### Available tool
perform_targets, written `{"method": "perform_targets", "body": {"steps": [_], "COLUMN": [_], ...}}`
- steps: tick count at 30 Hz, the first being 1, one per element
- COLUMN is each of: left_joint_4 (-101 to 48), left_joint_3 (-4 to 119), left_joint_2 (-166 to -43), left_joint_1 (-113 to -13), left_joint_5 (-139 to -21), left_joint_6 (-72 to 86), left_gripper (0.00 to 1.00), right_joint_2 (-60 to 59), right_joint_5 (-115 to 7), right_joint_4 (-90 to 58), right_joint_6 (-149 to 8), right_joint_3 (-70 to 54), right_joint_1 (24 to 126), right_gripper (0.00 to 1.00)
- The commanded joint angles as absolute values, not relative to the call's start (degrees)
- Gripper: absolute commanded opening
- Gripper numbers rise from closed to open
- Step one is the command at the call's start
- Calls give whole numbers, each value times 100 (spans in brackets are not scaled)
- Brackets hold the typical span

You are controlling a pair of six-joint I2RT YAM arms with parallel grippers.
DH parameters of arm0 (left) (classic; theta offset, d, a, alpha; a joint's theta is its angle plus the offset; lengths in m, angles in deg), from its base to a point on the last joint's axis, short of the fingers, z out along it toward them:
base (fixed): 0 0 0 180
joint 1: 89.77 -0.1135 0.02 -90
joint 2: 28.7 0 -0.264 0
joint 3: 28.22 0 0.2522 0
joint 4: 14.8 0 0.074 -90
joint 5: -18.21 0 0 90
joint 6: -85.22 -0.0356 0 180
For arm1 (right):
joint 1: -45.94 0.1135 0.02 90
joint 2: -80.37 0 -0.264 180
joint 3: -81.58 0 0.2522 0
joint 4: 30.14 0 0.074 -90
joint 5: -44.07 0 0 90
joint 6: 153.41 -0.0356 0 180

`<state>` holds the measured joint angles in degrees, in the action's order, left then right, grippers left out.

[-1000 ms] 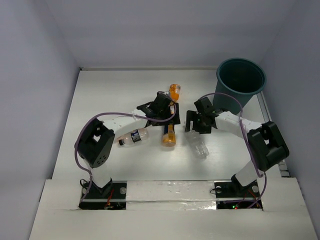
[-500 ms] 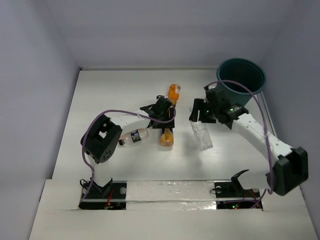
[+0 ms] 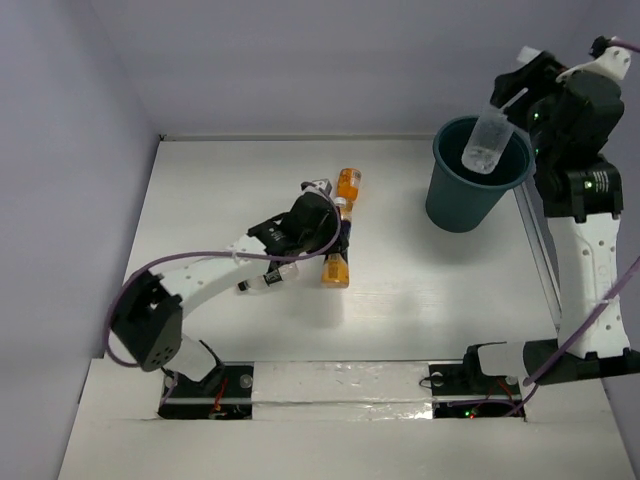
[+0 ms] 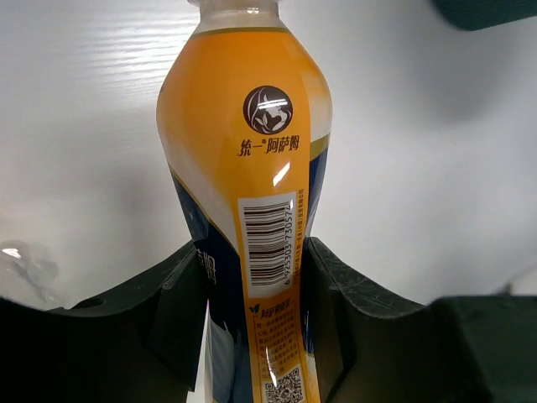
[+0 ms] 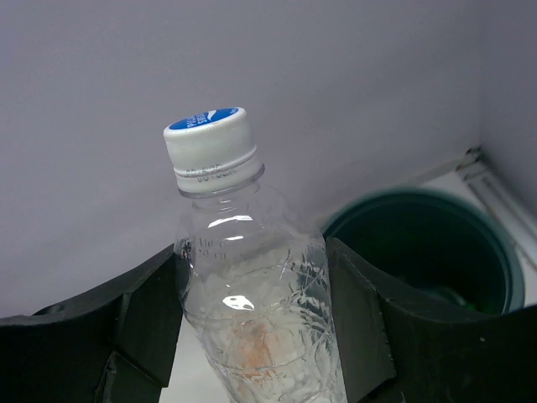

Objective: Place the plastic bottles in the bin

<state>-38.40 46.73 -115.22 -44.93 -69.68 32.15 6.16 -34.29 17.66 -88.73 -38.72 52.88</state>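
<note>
The bin's opening [image 3: 508,162] [image 5: 422,245] lies toward the right in the wrist view, so the right gripper will next shift that way over it and let go of the clear bottle.
My right gripper [image 3: 508,112] is raised high over the bin [image 3: 458,205], a dark teal bucket at the back right, and is shut on a clear plastic bottle [image 3: 485,148]. In the right wrist view the clear bottle [image 5: 252,294] sits between my fingers with its blue-topped white cap pointing away, and the bin [image 5: 497,252] is below to the right. Mid-table, my left gripper [image 3: 328,212] is shut on an orange bottle [image 3: 348,186]. In the left wrist view the jaws press on both sides of that orange bottle's [image 4: 252,151] label. Another orange bottle [image 3: 335,271] and a clear, dark-labelled bottle [image 3: 268,280] lie beside it.
White walls close off the table at the back and on both sides. A metal rail [image 3: 541,262] runs along the right edge beside the bin. The left arm's purple cable [image 3: 215,257] arcs over the table's left half.
The right arm has lifted the clear bottle off the table and swung it up over the bin. The left gripper has closed on the orange bottle.
</note>
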Motion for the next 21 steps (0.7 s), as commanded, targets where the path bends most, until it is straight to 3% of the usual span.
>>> {"method": "perform_targets", "body": {"steps": [1,10,13,14,15,17,21], "left_joint_4": [-3927,-4297,-4533,-4595,-4648,-4727,-4930], "left_joint_3": [4943,6109,6690,7171,7437,8190,9783], "left_joint_2": [-10877,-10305,-10577,-10700,-10962,-11262,-12385], "left_joint_1": [-4136,-3862,-3862,-3862,-3862,-3862,-3862], "left_joint_5": [-6802,-6485,-6537,-6555,-6564,-6608,-6704], "left_joint_6": [3442,3443,3197,3135,2987,2845,2564], "left_gripper": [34,35,35,35,35,35,35], "right_joint_2": [32,-1121,-1270,-1218,-1140,-929,-52], "right_joint_5": [-2459,-1982,-2325,-2560,-2676,-2878,-3431], "right_joint_4": [1175,691,734,769,744,726,831], "right_joint_6": [-8899,-8898,-9039,-9082,-9109,-9197,-9294], "right_joint_3": [-4370,-4444,-4336,-4310,-4258,-4143,-3942], "right_joint_1": [5034,3971,3847,3847,3847,3847,3847], "right_gripper": [45,45,65,82,88,93,92]}}
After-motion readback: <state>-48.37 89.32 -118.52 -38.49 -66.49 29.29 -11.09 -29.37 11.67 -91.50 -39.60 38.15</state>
